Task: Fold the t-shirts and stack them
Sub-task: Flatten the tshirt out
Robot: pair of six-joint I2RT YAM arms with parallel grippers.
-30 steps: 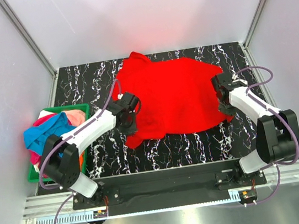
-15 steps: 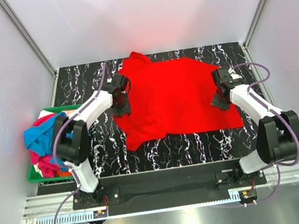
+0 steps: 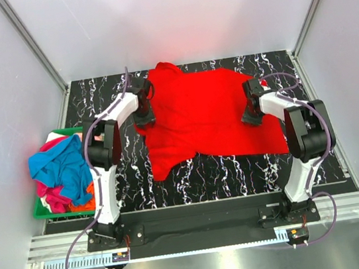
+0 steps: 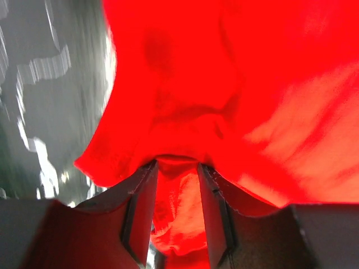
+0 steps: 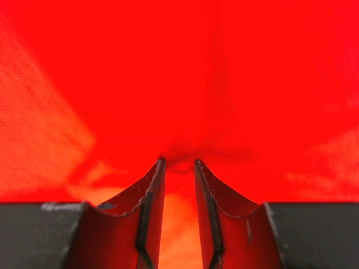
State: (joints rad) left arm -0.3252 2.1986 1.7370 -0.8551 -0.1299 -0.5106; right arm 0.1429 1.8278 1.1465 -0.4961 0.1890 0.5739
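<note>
My left gripper is going next from the loose fold back toward my base onto the red t-shirt's near point, because it juts past the hem beside it.
A bright red t-shirt (image 3: 204, 121) lies spread on the black marbled table (image 3: 238, 173). My left gripper (image 3: 144, 118) is at the shirt's left edge, near a sleeve. In the left wrist view its jaws (image 4: 176, 165) stand apart, with a loose fold of red cloth (image 4: 179, 207) lying between them. My right gripper (image 3: 252, 116) rests on the shirt's right part. Its jaws (image 5: 179, 162) are slightly apart over red cloth (image 5: 179, 84) that fills the view. More t-shirts (image 3: 60, 168), blue, pink and orange, are piled at the left.
The pile of shirts sits in a green bin (image 3: 41, 209) on the table, at its left edge. Grey walls and metal posts (image 3: 33, 48) close in the table on three sides. Bare table shows in front of the shirt.
Both grippers moved toward the far side along the shirt's edges. Their jaws went from shut to apart. The shirt's lower right corner now lies spread out flat.
</note>
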